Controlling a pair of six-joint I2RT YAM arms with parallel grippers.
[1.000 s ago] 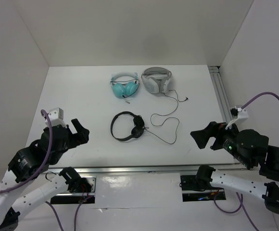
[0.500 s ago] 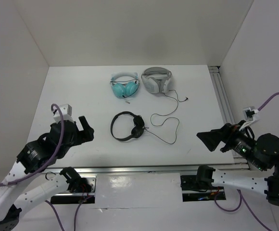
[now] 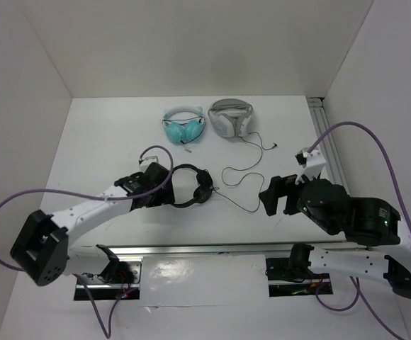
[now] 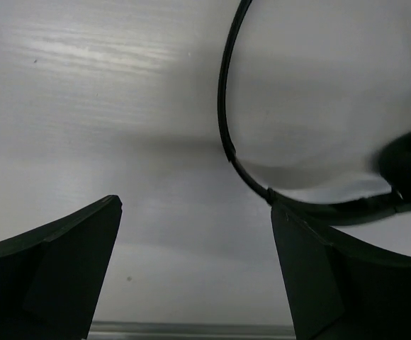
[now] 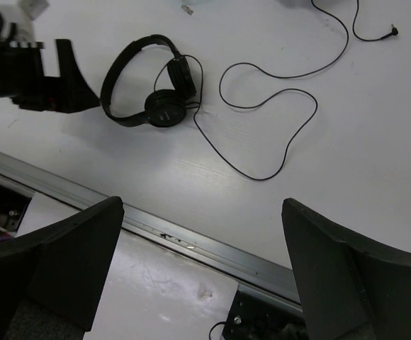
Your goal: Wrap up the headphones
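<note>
Only bare table lies between my left gripper's fingers. I will lower it next and shift it outward onto the middle of the thin headband's arc (image 4: 222, 105).
The black headphones (image 3: 169, 191) lie flat mid-table, ear pads to the right, and their thin cable (image 3: 256, 193) loops off to the right. My left gripper (image 3: 161, 185) is low at the left side of the headband, open. In the left wrist view the headband (image 4: 223, 113) arcs just past the right fingertip (image 4: 280, 216), and only bare table lies between the fingers of the left gripper (image 4: 195, 205). My right gripper (image 3: 275, 195) hovers open beside the cable loop, holding nothing. In its view the right gripper (image 5: 202, 205) looks down on the headphones (image 5: 164, 106) and the cable (image 5: 290, 134).
Teal headphones (image 3: 183, 127) and white-and-grey headphones (image 3: 230, 119) sit at the back of the table. A metal rail (image 3: 326, 138) runs along the right side and another (image 5: 191, 237) along the near edge. White walls enclose the table.
The left arm has stretched forward and right from the near left corner to the headband. The right arm has shifted slightly left toward the cable loop. Both grippers stayed open.
</note>
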